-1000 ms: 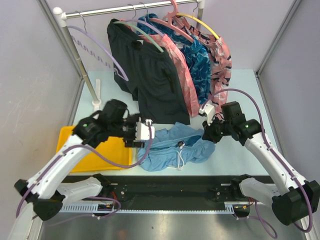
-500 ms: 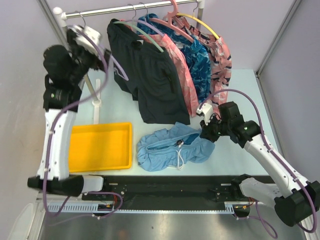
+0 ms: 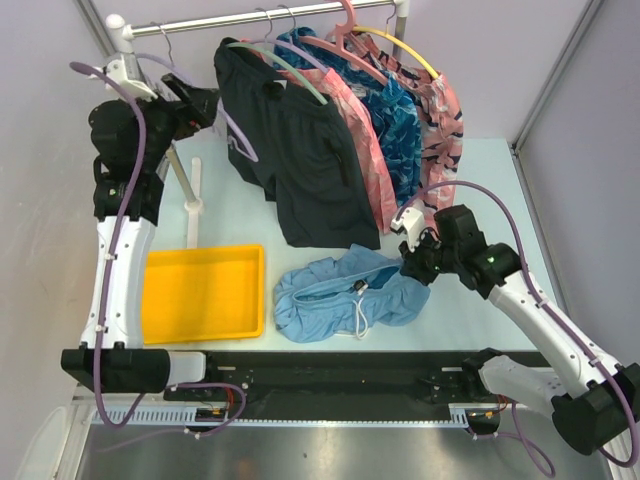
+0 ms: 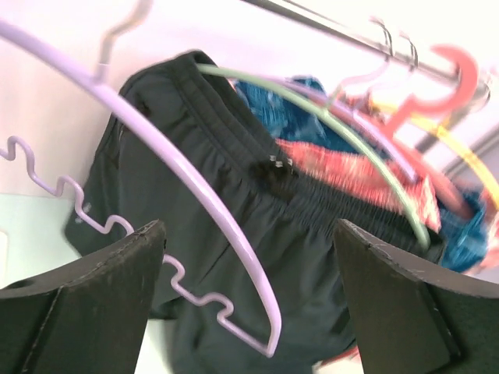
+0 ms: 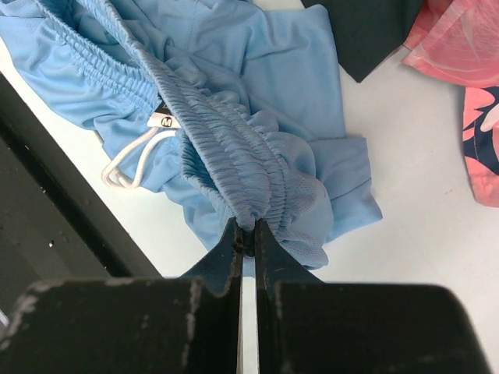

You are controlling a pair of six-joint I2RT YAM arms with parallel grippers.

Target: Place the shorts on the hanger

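Observation:
The hanger's arm runs at a slant between the open fingers, so my left gripper will turn to line up with it and move in gently around the arm's middle (image 4: 215, 210) to close.
The light blue shorts (image 3: 345, 295) lie crumpled on the table near the front edge, with the white drawstring showing. My right gripper (image 3: 412, 266) is shut on the gathered waistband at their right end; the right wrist view shows the jaws (image 5: 248, 232) pinching the elastic of the shorts (image 5: 234, 117). The empty lavender hanger (image 3: 238, 137) hangs by its silver hook at the left end of the rail. My left gripper (image 3: 203, 103) is raised beside it and open. In the left wrist view the hanger's arm (image 4: 199, 195) runs between the spread fingers (image 4: 86, 304) without touching them.
A yellow tray (image 3: 200, 292) lies at front left. The rail (image 3: 260, 18) holds black shorts (image 3: 315, 160) on a pale green hanger, then lavender, pink and yellow hangers with pink and patterned clothes (image 3: 400, 130). The rack's white post (image 3: 190, 190) stands just under my left arm.
My left arm swung up from over the yellow tray to the rail and turned its open gripper toward the empty lavender hanger. The right gripper stayed shut on the shorts, hardly moving.

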